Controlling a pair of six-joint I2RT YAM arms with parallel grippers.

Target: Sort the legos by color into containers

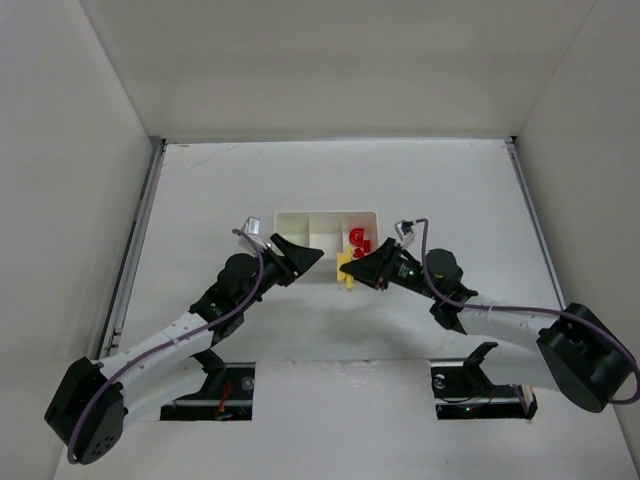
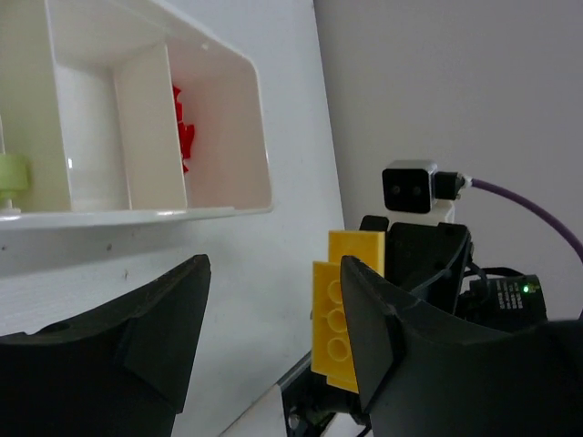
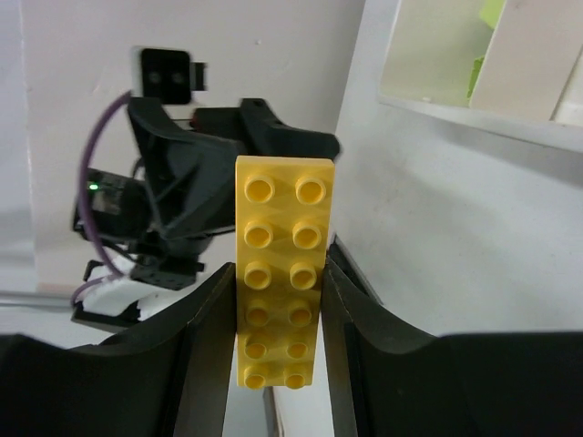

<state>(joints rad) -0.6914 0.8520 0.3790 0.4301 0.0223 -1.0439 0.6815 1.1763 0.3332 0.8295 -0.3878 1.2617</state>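
Note:
The yellow lego's uncovered side faces my left gripper from its right in the top view, so that gripper should next move there and close on the lego.
My right gripper [image 1: 352,266] is shut on a long yellow lego [image 1: 345,268] just in front of the white tray [image 1: 325,213], near its right compartment. In the right wrist view the yellow lego [image 3: 281,264] stands upright between the fingers of the right gripper [image 3: 279,282]. Red legos [image 1: 358,238] lie in the tray's right compartment. My left gripper [image 1: 305,256] is open and empty at the tray's front edge, facing the right gripper. In the left wrist view the yellow lego [image 2: 339,314] is partly hidden behind the left gripper's right finger; red legos [image 2: 182,127] and a light green lego [image 2: 11,173] sit in the tray [image 2: 137,218].
White walls enclose the table on three sides. The tray's middle compartment [image 1: 322,236] shows only white floor. The two grippers are close together, tips nearly facing. The left arm's wrist camera [image 3: 164,73] shows behind the yellow lego in the right wrist view.

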